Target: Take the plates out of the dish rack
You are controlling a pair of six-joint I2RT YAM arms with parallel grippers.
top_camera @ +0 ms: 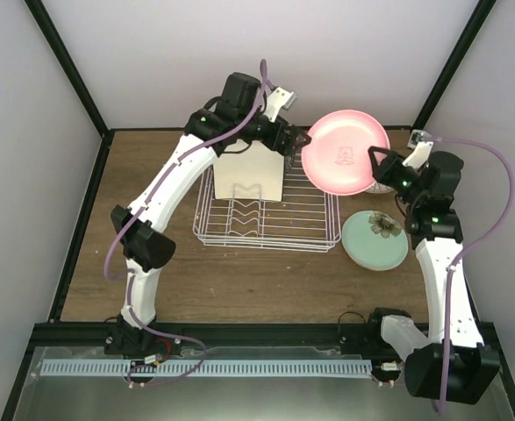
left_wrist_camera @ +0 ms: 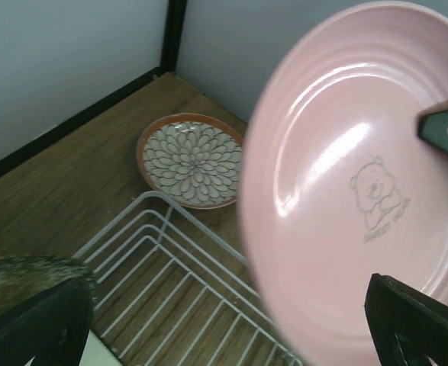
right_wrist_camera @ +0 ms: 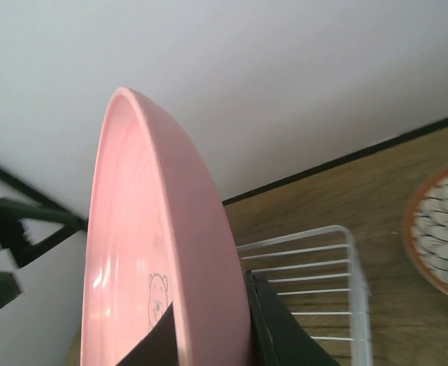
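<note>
My right gripper is above and forward of the mint-green plate (top_camera: 375,239), which lies flat and uncovered. My right gripper needs to move back next, lower the pink plate (top_camera: 345,151) onto that plate and let go.
The pink round plate (top_camera: 345,151) is held upright above the right end of the dish rack (top_camera: 266,224). My right gripper (top_camera: 382,162) is shut on its right rim; in the right wrist view its fingers (right_wrist_camera: 285,328) pinch the pink plate (right_wrist_camera: 155,252). My left gripper (top_camera: 292,140) is open at the plate's left edge, and in the left wrist view (left_wrist_camera: 231,335) its fingers stand wide apart beside the pink plate (left_wrist_camera: 346,198). The cream square plate (top_camera: 250,174) stands in the rack. The mint-green plate (top_camera: 375,239) lies on the table.
The small floral plate (left_wrist_camera: 193,160) lies flat on the table beyond the rack's far right corner; it also shows in the right wrist view (right_wrist_camera: 445,229). A speckled grey plate's edge (left_wrist_camera: 25,278) shows beside my left finger. The enclosure's back wall is close behind.
</note>
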